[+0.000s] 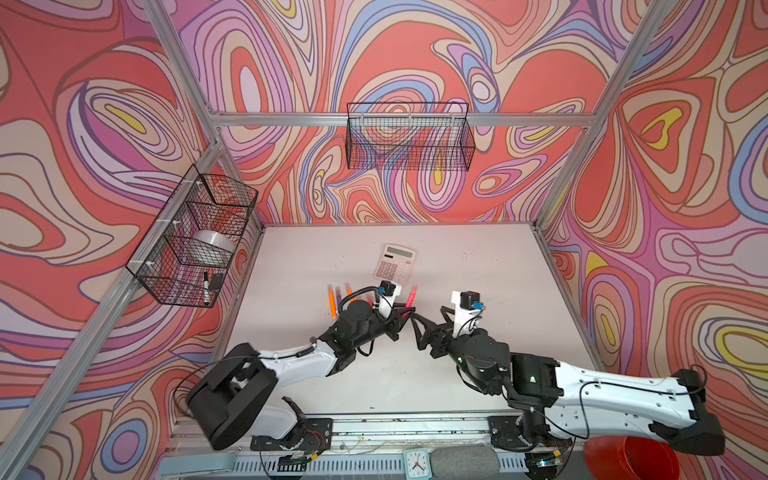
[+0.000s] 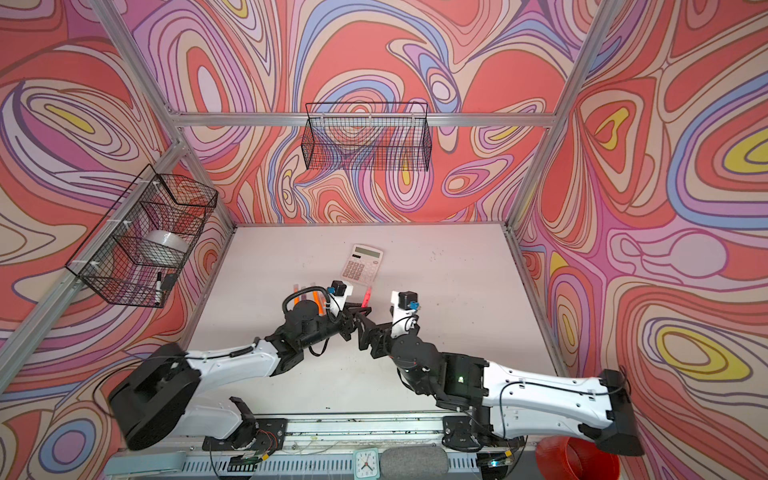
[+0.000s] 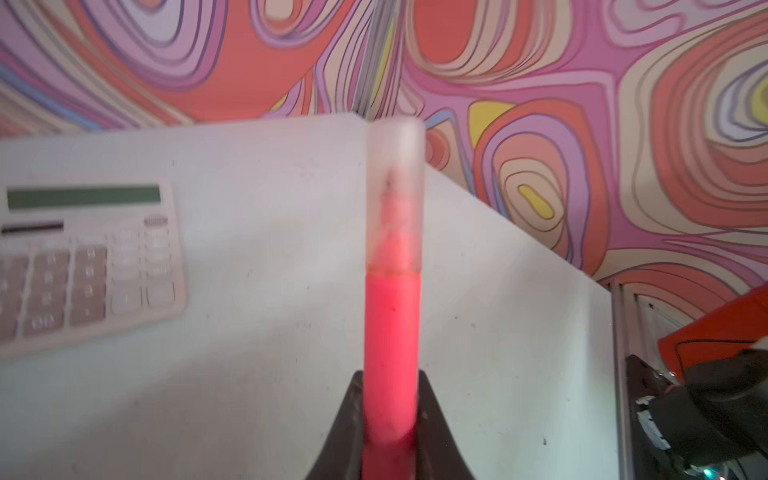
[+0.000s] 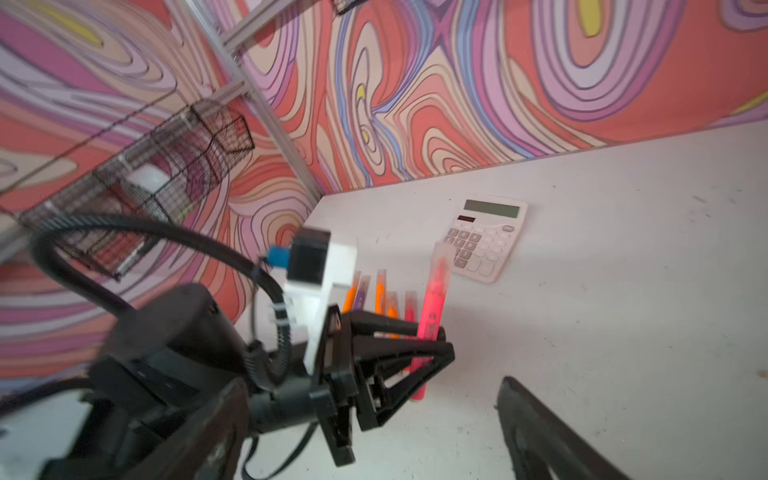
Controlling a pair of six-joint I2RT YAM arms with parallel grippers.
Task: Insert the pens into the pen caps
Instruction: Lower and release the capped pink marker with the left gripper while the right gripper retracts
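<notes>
The pale cap already covers the pink-red pen's tip, so next I need to lower my left gripper to the bare tabletop beside the row of pens and release the pink-red pen's lower body.
My left gripper (image 3: 390,415) is shut on the lower barrel of a pink-red pen (image 3: 390,332), which it holds above the table. A translucent pale pen cap (image 3: 395,195) covers the pen's tip. In both top views this pen (image 1: 411,297) (image 2: 365,297) points toward the calculator. My right gripper (image 1: 430,316) stands open just right of the left gripper (image 1: 405,316), with nothing between its fingers (image 4: 536,428). Several more pens, orange (image 4: 380,291), purple (image 4: 360,295) and pink (image 4: 410,307), lie in a row on the table behind the left gripper, with pale caps on their far ends.
A pale pink calculator (image 1: 395,262) lies just beyond the pens. One wire basket (image 1: 409,137) hangs on the back wall. Another (image 1: 195,237) on the left wall holds a white bowl and a black-capped marker. A red bucket (image 1: 631,457) and a small clock (image 1: 415,463) sit past the front edge.
</notes>
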